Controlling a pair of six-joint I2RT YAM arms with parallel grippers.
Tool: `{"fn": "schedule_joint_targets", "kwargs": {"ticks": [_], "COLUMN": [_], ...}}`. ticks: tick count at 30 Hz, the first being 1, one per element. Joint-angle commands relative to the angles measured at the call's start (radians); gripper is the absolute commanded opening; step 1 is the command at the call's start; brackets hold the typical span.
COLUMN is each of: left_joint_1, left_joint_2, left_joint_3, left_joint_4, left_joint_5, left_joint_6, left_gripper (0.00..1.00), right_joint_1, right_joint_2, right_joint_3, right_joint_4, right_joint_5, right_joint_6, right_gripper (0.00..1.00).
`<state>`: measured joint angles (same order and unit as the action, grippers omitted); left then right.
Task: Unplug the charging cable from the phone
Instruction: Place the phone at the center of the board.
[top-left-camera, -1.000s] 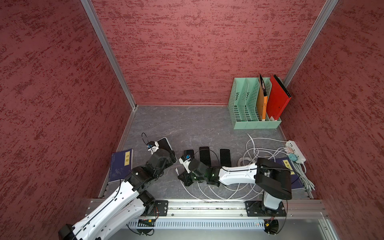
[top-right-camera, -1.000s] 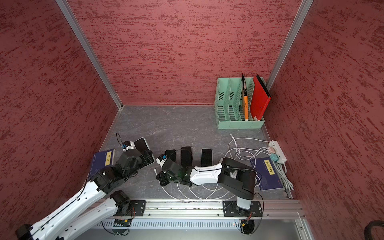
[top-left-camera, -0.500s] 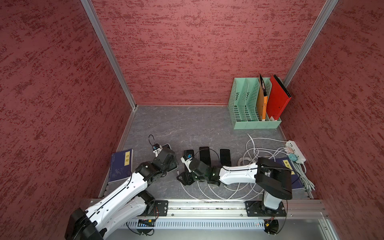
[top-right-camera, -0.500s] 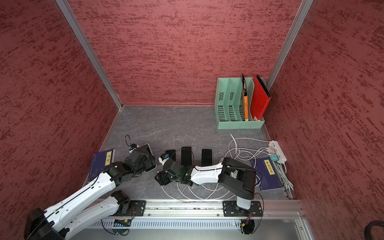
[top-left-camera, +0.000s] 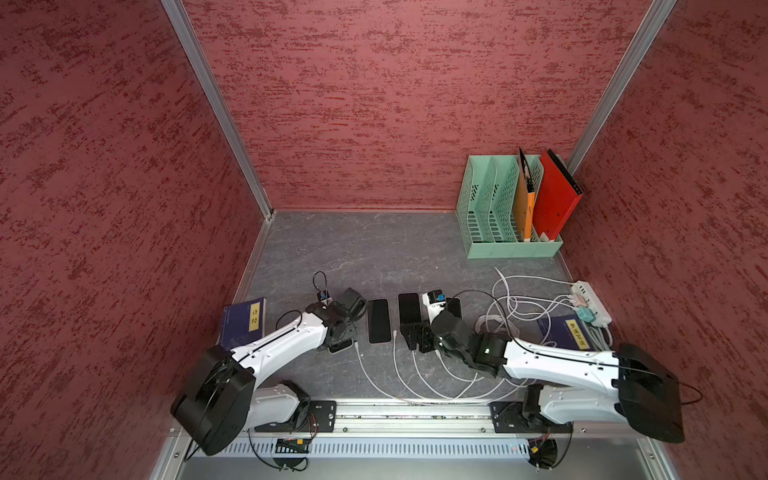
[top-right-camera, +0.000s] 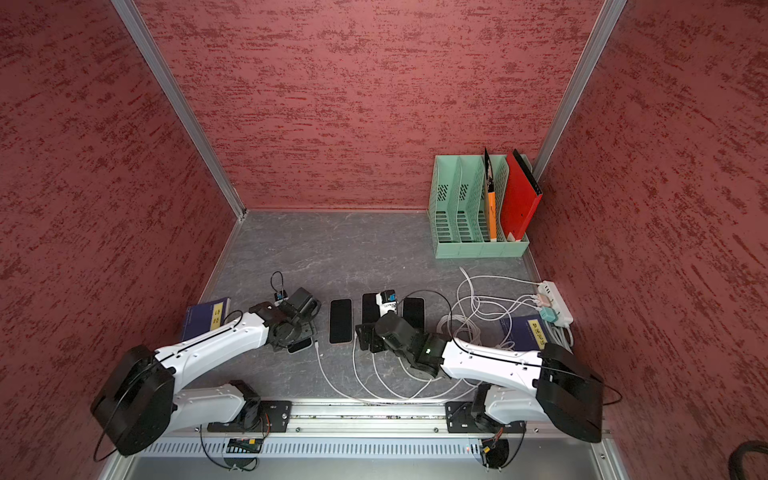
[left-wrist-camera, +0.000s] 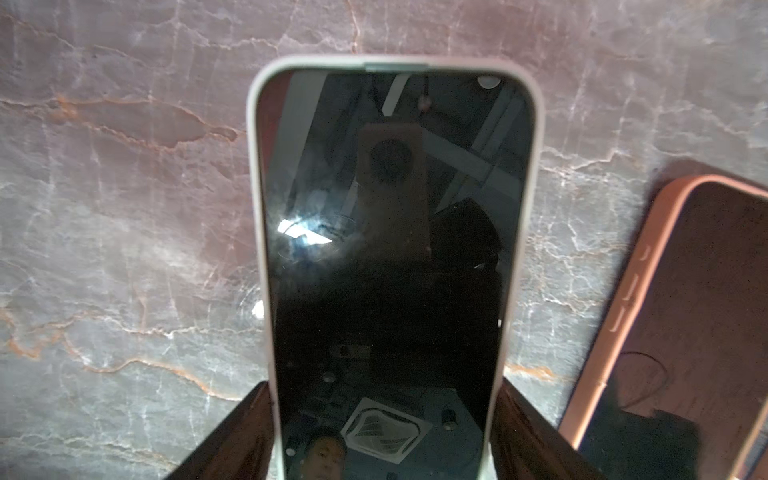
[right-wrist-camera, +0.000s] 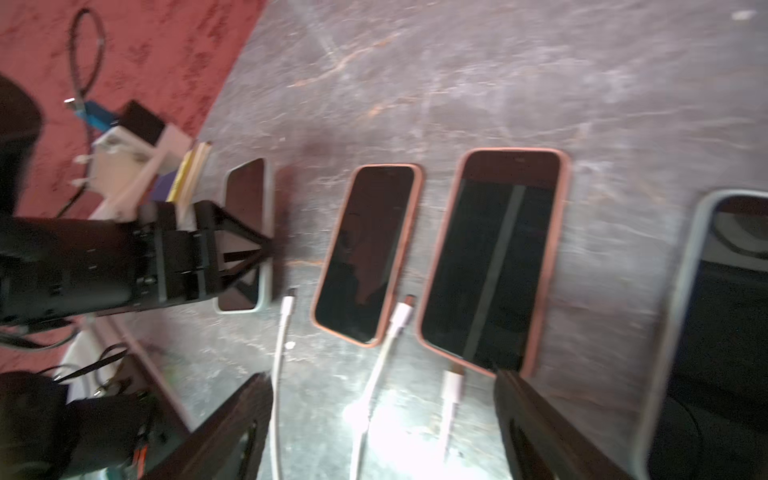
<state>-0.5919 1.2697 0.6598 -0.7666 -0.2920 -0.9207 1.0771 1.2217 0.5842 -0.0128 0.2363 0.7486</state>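
Observation:
Next, my left gripper goes down toward the tabletop beneath the phone (top-left-camera: 340, 346) (left-wrist-camera: 388, 320) and releases its case. The white plug lies loose, clear of the phone's near end.
Four dark-screened phones lie in a row on the grey table. The leftmost phone (top-left-camera: 340, 347) (left-wrist-camera: 386, 208) (right-wrist-camera: 249, 199), in a pale case, sits between the fingers of my left gripper (top-left-camera: 338, 336) (left-wrist-camera: 384, 384), which is shut across its width. Its white charging cable (top-left-camera: 356, 344) (right-wrist-camera: 286, 307) lies loose on the table, the plug a short gap from the phone's near end. My right gripper (top-left-camera: 415, 336) (right-wrist-camera: 380, 376) stands open and empty at the near ends of the middle phones. Two more free plugs lie on the table in front of it.
Two orange-cased phones (right-wrist-camera: 365, 249) (right-wrist-camera: 494, 257) and a pale-cased one (right-wrist-camera: 727, 332) lie to the right. Coiled white cables (top-left-camera: 511, 307) run to a power strip (top-left-camera: 592, 301). Blue books (top-left-camera: 245, 320) (top-left-camera: 571, 332) flank the row. A green file rack (top-left-camera: 490, 208) stands at the back right.
My right gripper has opened and moved right, from beside the leftmost phone to the middle phones. My left arm has drawn the phone down and nearer the front edge.

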Motion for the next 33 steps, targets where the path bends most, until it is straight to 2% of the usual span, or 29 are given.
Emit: {"fn": "schedule_joint_targets", "kwargs": {"ticks": [1, 9, 10, 11, 17, 25, 28, 33], "left_joint_1": [0.001, 0.014, 0.014, 0.014, 0.024, 0.018, 0.005, 0.009], "left_joint_2": [0.032, 0.169, 0.182, 0.191, 0.183, 0.162, 0.095, -0.076], "left_joint_3": [0.041, 0.095, 0.098, 0.102, 0.104, 0.151, 0.208, 0.333], "left_joint_4": [-0.025, -0.025, -0.021, -0.021, -0.031, -0.095, -0.140, -0.196], "left_joint_5": [-0.046, -0.038, -0.032, -0.031, -0.027, -0.045, -0.074, -0.147], "left_joint_6": [0.022, 0.072, 0.078, 0.080, 0.081, 0.073, 0.086, 0.136], "left_gripper": [0.00, 0.00, 0.05, 0.14, 0.98, 1.00, 1.00, 1.00], "right_joint_1": [-0.032, -0.063, -0.066, -0.067, -0.083, -0.105, -0.123, -0.298], "right_joint_2": [-0.047, -0.167, -0.186, -0.203, -0.318, -0.393, -0.426, -0.462], "right_joint_3": [-0.043, -0.106, -0.113, -0.119, -0.154, -0.143, -0.115, -0.026], "right_joint_4": [-0.051, -0.071, -0.079, -0.087, -0.136, -0.185, -0.247, -0.397], "right_joint_5": [0.059, 0.065, 0.068, 0.071, 0.087, 0.092, 0.116, 0.053], "right_joint_6": [0.058, 0.080, 0.080, 0.081, 0.077, 0.066, 0.076, 0.051], "right_gripper": [0.88, 0.90, 0.90, 0.91, 0.94, 0.96, 0.97, 0.98]}}
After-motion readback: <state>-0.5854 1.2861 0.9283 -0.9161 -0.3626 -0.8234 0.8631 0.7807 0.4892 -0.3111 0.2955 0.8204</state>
